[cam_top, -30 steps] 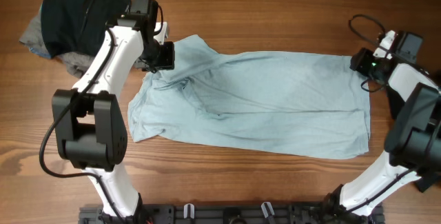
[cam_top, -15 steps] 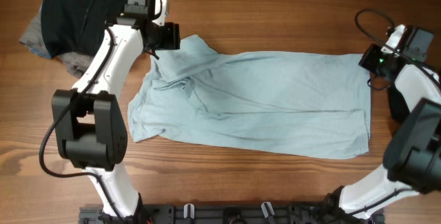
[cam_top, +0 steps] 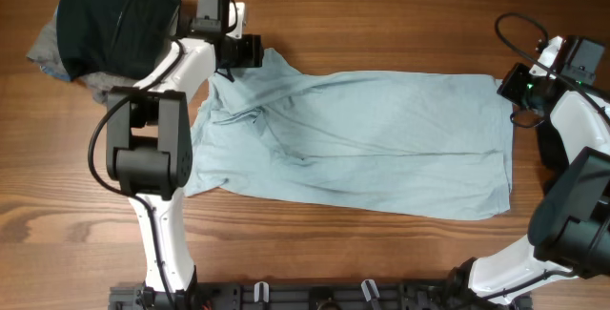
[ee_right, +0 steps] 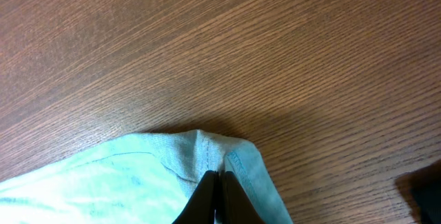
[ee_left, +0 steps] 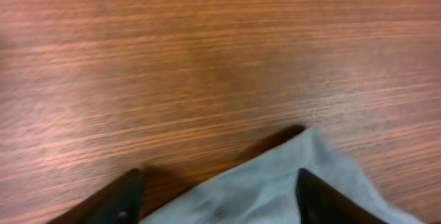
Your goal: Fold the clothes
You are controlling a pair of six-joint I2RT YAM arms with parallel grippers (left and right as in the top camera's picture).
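Observation:
My right gripper draws the shirt's pinched corner back to the middle of the shirt's short edge (cam_top: 507,141) next and releases it there, as the shirt's far part still lies unfolded.
The pale blue T-shirt (cam_top: 381,138) lies spread across the table, wrinkled at its left end. My left gripper (cam_top: 255,51) is at the shirt's far left corner. In the left wrist view (ee_left: 220,207) it is open, with its fingers on either side of a point of the cloth (ee_left: 275,182). My right gripper (cam_top: 508,88) is at the far right corner. In the right wrist view (ee_right: 219,196) it is shut, pinching the hemmed corner of the shirt (ee_right: 124,176). A black garment (cam_top: 105,19) lies on a grey garment (cam_top: 46,51) at the far left.
The wooden table (cam_top: 381,5) runs bare behind the shirt. A black cable (cam_top: 515,31) loops by the right arm. A dark rail (cam_top: 315,296) runs along the front edge.
My left gripper has moved away from the folds near the shirt's collar, back and to the right, to the shirt's far edge. My right gripper has shifted slightly right with the corner.

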